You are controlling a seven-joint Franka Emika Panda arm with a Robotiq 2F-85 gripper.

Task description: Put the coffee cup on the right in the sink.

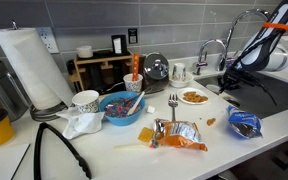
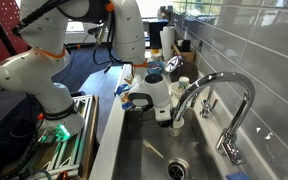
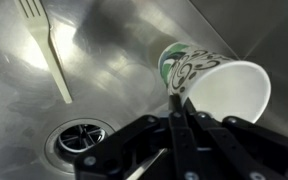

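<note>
Next, my gripper lowers slightly with the cup toward the sink bottom beside the drain and opens to release the cup's rim, because the cup hangs inside the sink.
In the wrist view the coffee cup (image 3: 212,85), white with green print, is held roughly upright with its open mouth facing the camera. My gripper (image 3: 180,105) is shut on its rim, one finger inside and one outside. It hangs inside the dark metal sink (image 3: 114,70), above the bottom and to the right of the drain (image 3: 82,137). In both exterior views the gripper (image 2: 172,118) (image 1: 227,70) reaches down into the sink (image 2: 144,150) (image 1: 276,95). The cup is partly hidden there.
A plastic fork (image 3: 46,50) lies on the sink bottom. Curved chrome faucets (image 2: 229,100) (image 1: 246,25) stand at the sink's edge. On the counter are another white cup (image 1: 85,101), a blue bowl (image 1: 121,108), a paper towel roll (image 1: 29,65), a snack bag (image 1: 179,135) and a plate (image 1: 193,97).
</note>
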